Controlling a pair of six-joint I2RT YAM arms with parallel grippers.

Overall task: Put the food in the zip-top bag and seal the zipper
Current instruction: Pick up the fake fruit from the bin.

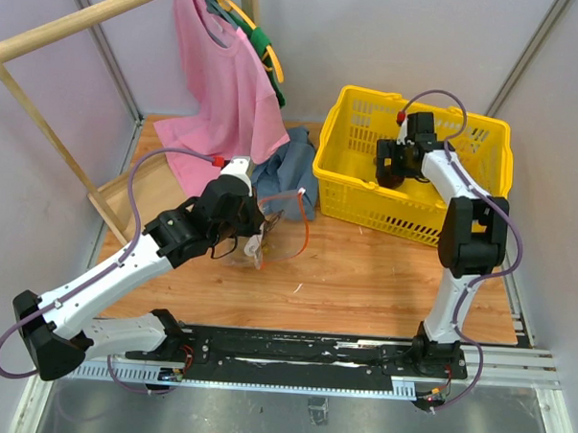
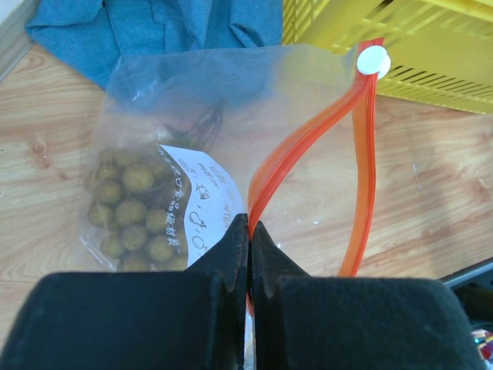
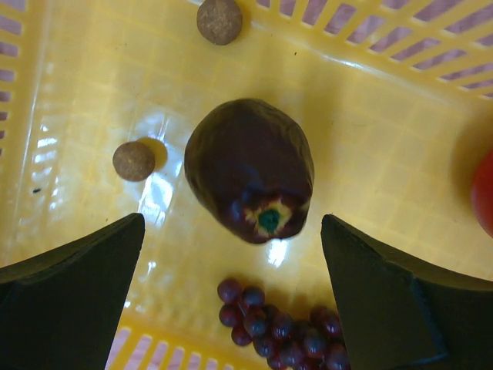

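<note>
My right gripper moves outward and down next, until its fingers are on either side of the dark red-purple fruit (image 1: 391,180) (image 3: 249,170).
The clear zip-top bag (image 2: 192,116) lies on the wooden table with its mouth open; the red-orange zipper (image 2: 308,131) forms a loop ending at a white slider (image 2: 373,60). The olive-green cluster (image 2: 131,212) is inside the bag beside the white label (image 2: 204,204). My left gripper (image 2: 249,223) is shut on the zipper edge; it also shows in the top view (image 1: 255,236). My right gripper (image 3: 233,223) is open inside the yellow basket (image 1: 367,196), just above a dark red-purple fruit (image 3: 248,169). A grape bunch (image 3: 285,327) lies between the fingers. A red round fruit (image 3: 485,193) shows at the right edge.
Two small brown balls (image 3: 133,160) (image 3: 219,19) lie on the basket floor (image 3: 92,92). A blue cloth (image 1: 286,168) lies behind the bag. A pink shirt (image 1: 223,79) hangs from a wooden rack (image 1: 45,100) at the back left. The basket stands close right of the bag.
</note>
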